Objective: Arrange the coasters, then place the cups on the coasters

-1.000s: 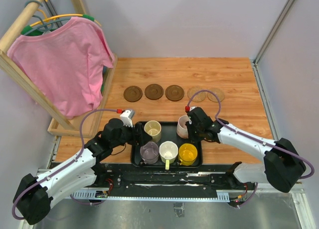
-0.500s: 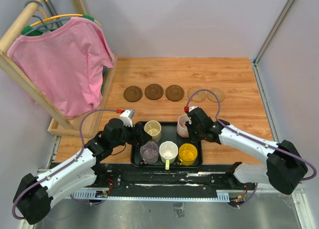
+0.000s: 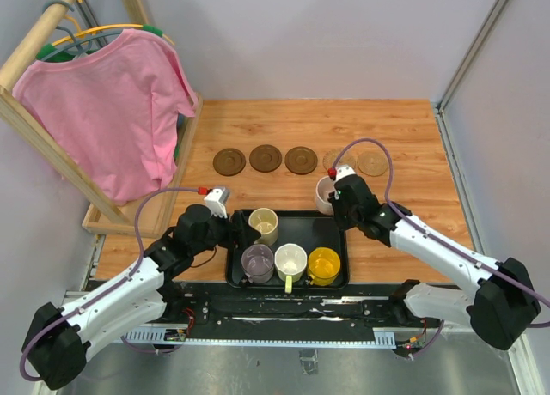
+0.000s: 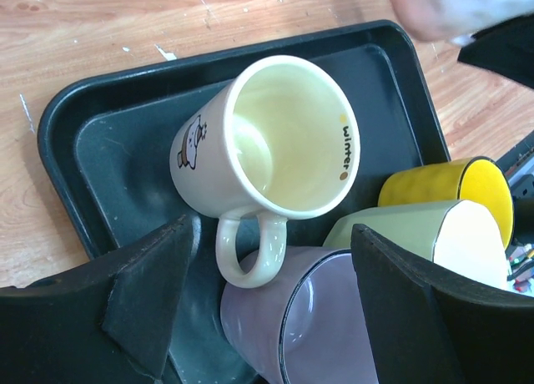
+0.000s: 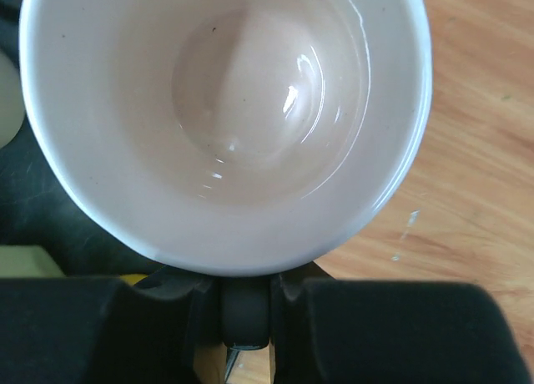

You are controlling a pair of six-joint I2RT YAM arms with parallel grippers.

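Observation:
The pale pink cup goes over to the bare end tan coaster (image 3: 373, 163) next, outward of my right gripper and to its right in the top view, then down for release.
Five coasters lie in a row across the table: three dark brown (image 3: 229, 161) (image 3: 265, 158) (image 3: 301, 160) and two tan (image 3: 372, 163), the nearer tan one (image 3: 343, 161) partly hidden by my right arm. My right gripper (image 3: 335, 194) (image 5: 246, 309) is shut on the pale pink cup (image 3: 324, 194) (image 5: 225, 117), held just past the tray's far right corner. The black tray (image 3: 301, 220) (image 4: 100, 150) holds the cream cup (image 3: 263, 224) (image 4: 275, 133), grey-lilac cup (image 3: 257, 262) (image 4: 284, 334), white cup (image 3: 290, 261) (image 4: 442, 234) and amber cup (image 3: 324, 264) (image 4: 471, 179). My left gripper (image 3: 245, 229) (image 4: 275, 292) is open, its fingers either side of the cream cup's handle.
A pink shirt (image 3: 112, 103) hangs on a wooden rack whose base (image 3: 129, 216) lines the table's left side. A grey wall and a metal rail (image 3: 451, 154) bound the right side. The arms' mounting bar (image 3: 284, 313) runs along the near edge.
My right gripper has carried the pale pink cup off the tray, up and to the right toward the tan coasters. The left arm has stayed put.

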